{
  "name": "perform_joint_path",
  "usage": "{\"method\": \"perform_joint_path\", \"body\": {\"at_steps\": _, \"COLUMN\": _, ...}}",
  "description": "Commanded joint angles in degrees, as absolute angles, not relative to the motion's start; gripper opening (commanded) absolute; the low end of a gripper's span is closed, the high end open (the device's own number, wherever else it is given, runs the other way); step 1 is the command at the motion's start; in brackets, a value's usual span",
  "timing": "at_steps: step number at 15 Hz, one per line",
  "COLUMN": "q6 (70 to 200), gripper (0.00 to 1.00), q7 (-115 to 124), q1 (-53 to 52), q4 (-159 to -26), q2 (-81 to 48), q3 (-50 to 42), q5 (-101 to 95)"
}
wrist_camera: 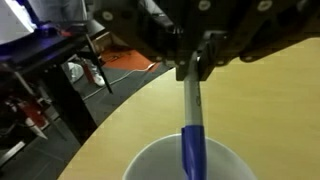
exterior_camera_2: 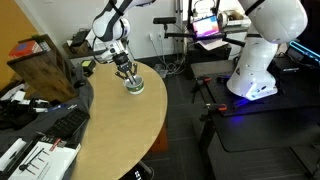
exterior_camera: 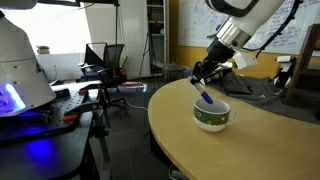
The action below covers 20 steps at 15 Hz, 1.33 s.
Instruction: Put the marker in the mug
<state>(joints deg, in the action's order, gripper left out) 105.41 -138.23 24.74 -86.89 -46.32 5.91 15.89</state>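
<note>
The gripper should next lower the marker's blue end a little into the mug (exterior_camera: 211, 117) and then let go of the marker.
The mug (exterior_camera: 211, 117) is a low white cup with a green band, standing on the round wooden table (exterior_camera: 260, 145); it also shows in an exterior view (exterior_camera_2: 134, 86) and in the wrist view (wrist_camera: 150, 165). My gripper (exterior_camera: 203, 85) hangs just above the mug and is shut on the marker (exterior_camera: 206, 97), a thin stick with a grey upper shaft and a dark-blue lower part. In the wrist view the gripper (wrist_camera: 194, 68) holds the marker (wrist_camera: 192, 140) upright, its blue end down over the mug's white inside. In an exterior view the gripper (exterior_camera_2: 127, 71) stands right over the mug.
A white robot body (exterior_camera_2: 262, 60) with blue lights stands on a frame beside the table. A brown box (exterior_camera_2: 45, 70) and dark clutter (exterior_camera_2: 50, 120) lie along the table's far side. Office chairs (exterior_camera: 105, 62) stand behind the table edge.
</note>
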Motion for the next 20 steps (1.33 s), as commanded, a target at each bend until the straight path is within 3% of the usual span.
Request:
{"method": "perform_joint_path", "body": {"at_steps": 1, "q6": 103.87, "gripper": 0.05, "q7": -138.77, "q1": 25.28, "q4": -81.72, "q2": -50.56, "q3": 5.28, "q5": 18.62}}
{"method": "perform_joint_path", "body": {"at_steps": 9, "q6": 104.3, "gripper": 0.05, "q7": -138.55, "q1": 26.11, "q4": -78.93, "q2": -54.26, "q3": 5.16, "q5": 18.75}}
{"method": "perform_joint_path", "body": {"at_steps": 10, "q6": 104.22, "gripper": 0.44, "q7": -138.65, "q1": 26.2, "q4": -79.16, "q2": -54.07, "q3": 5.21, "q5": 18.74}}
{"method": "perform_joint_path", "body": {"at_steps": 12, "q6": 104.0, "gripper": 0.52, "q7": -138.79, "q1": 26.16, "q4": -79.66, "q2": -53.58, "q3": 5.26, "q5": 18.56}}
{"method": "perform_joint_path", "body": {"at_steps": 18, "q6": 103.87, "gripper": 0.97, "q7": -137.75, "q1": 24.99, "q4": -85.52, "q2": -47.68, "q3": 5.35, "q5": 18.71}}
{"method": "perform_joint_path", "body": {"at_steps": 20, "q6": 103.11, "gripper": 1.0, "q7": -138.24, "q1": 24.74, "q4": -88.22, "q2": -44.76, "q3": 5.61, "q5": 19.08}}
